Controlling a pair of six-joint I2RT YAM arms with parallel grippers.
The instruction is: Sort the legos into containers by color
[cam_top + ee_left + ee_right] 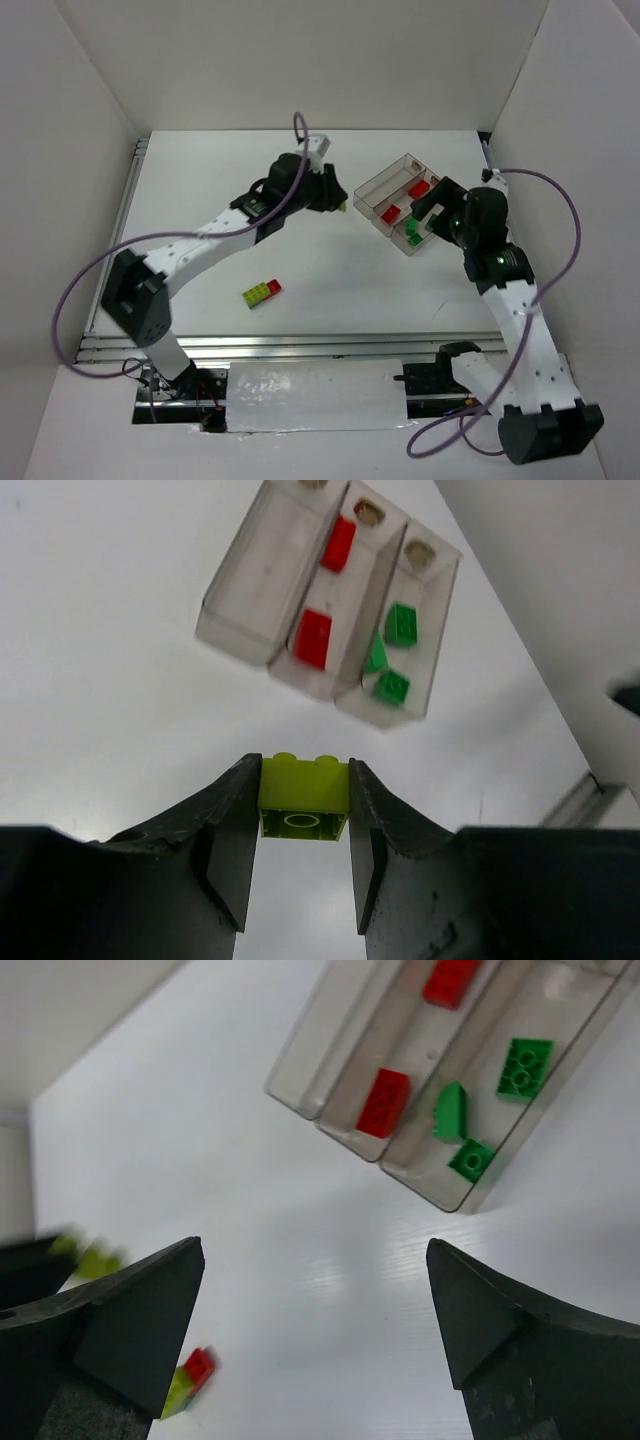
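The empty tray (262, 575), free of other colors, lies to my left gripper's right in the top view, so next I move over it and release the yellow-green lego (303, 790).
My left gripper (303, 805) is shut on a yellow-green lego (303, 790) and holds it above the table, a little left of the containers (262, 580); it also shows in the top view (337, 200). The three joined clear trays (383, 184) hold two red legos (313, 638) in the middle one and three green legos (402, 623) in the right one. The left tray is empty. My right gripper (315, 1290) is open and empty, above the trays' near end (432, 212). A stuck-together red, yellow-green and green lego cluster (262, 292) lies on the table.
White walls enclose the table on the left, back and right. A metal rail (300, 345) runs along the near edge. In the right wrist view the lego cluster (190, 1380) lies beside my left fingertip, and the trays (325, 1035) lie at the top.
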